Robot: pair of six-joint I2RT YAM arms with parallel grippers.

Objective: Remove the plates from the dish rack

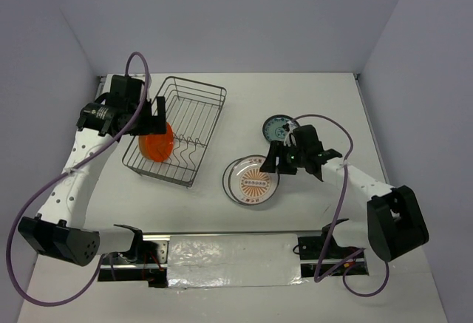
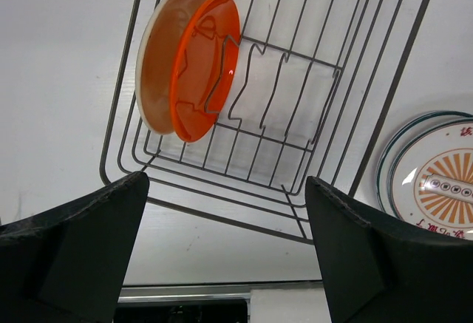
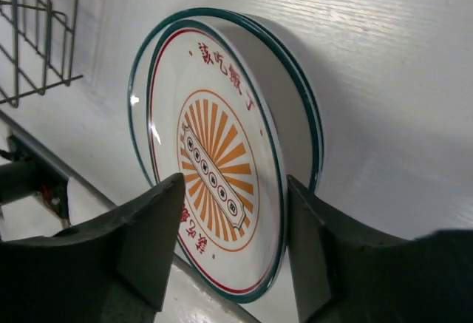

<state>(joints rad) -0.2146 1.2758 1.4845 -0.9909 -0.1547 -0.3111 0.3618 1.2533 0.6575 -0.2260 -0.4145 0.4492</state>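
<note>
My left gripper moves down onto the orange plate's upper rim (image 2: 174,95) next, fingers on both sides of it, since the empty rack slots beside it leave room for a finger.
The dish rack (image 1: 194,120) stands left of centre. Two plates stand on edge at its near-left end: an orange plate (image 2: 207,64) and a cream plate (image 2: 157,57) right behind it. My left gripper (image 1: 160,116) hovers over that end, open, with nothing between its fingers (image 2: 81,249). A white sunburst plate (image 3: 214,160) lies on top of a teal-rimmed plate (image 3: 299,86) on the table right of the rack. My right gripper (image 3: 235,242) is open and straddles the sunburst plate's right rim. A teal patterned plate (image 1: 278,126) lies flat behind it.
The metal rail (image 1: 222,236) at the table's near edge runs between the arm bases. The rack's corner (image 3: 37,35) shows left of the stacked plates in the right wrist view. The right arm's purple cable (image 1: 336,127) loops over the table.
</note>
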